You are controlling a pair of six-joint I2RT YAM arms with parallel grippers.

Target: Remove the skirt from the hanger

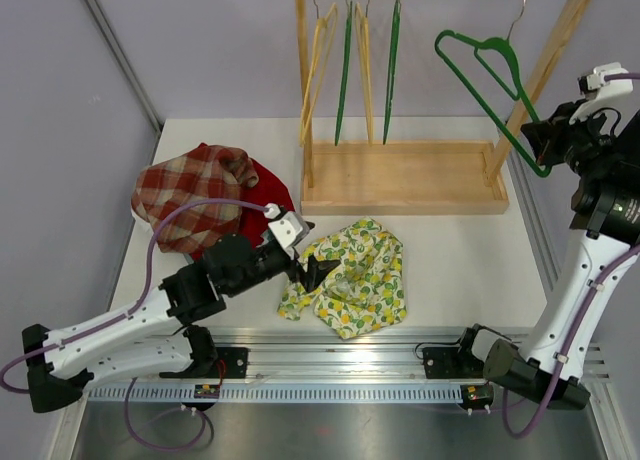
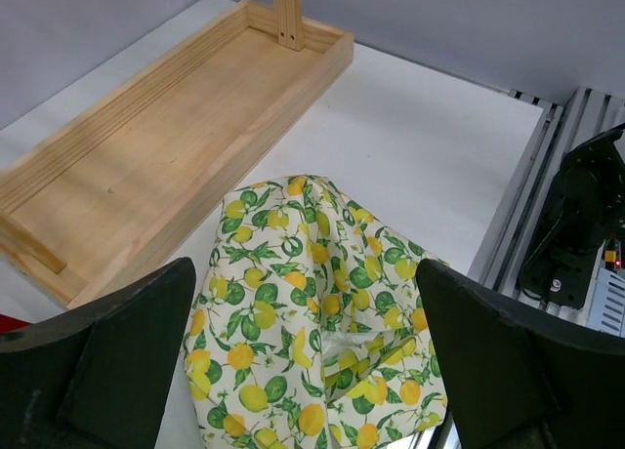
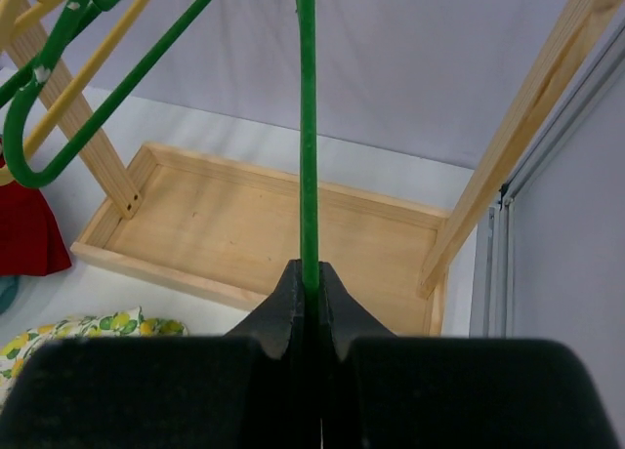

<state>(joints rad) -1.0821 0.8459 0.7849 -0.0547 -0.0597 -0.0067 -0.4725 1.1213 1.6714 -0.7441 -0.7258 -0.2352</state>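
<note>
My right gripper's green hanger is bare, so the gripper will next swing outward and left in the top view, toward the other hangers on the rack's bar.
The skirt (image 1: 352,278), white with a lemon print, lies crumpled on the table in front of the rack; the left wrist view shows the skirt (image 2: 312,312) straight below. My left gripper (image 1: 318,272) hangs at its left edge, and in its own view the left gripper (image 2: 308,371) stands open with the fabric lying loose between the fingers (image 2: 117,361). A bare green hanger (image 1: 488,85) is held high at the right, tilted, off the rail. My right gripper (image 1: 545,145) is shut on its shoulder, near the end; the wrist view shows the right gripper (image 3: 309,285) pinching the green hanger (image 3: 308,146).
A wooden rack (image 1: 405,175) with a tray base stands at the back, with green and yellow hangers (image 1: 345,70) on its rail. A plaid garment (image 1: 195,195) and a red one (image 1: 270,195) are piled at the left. A metal rail (image 1: 340,365) runs along the near edge.
</note>
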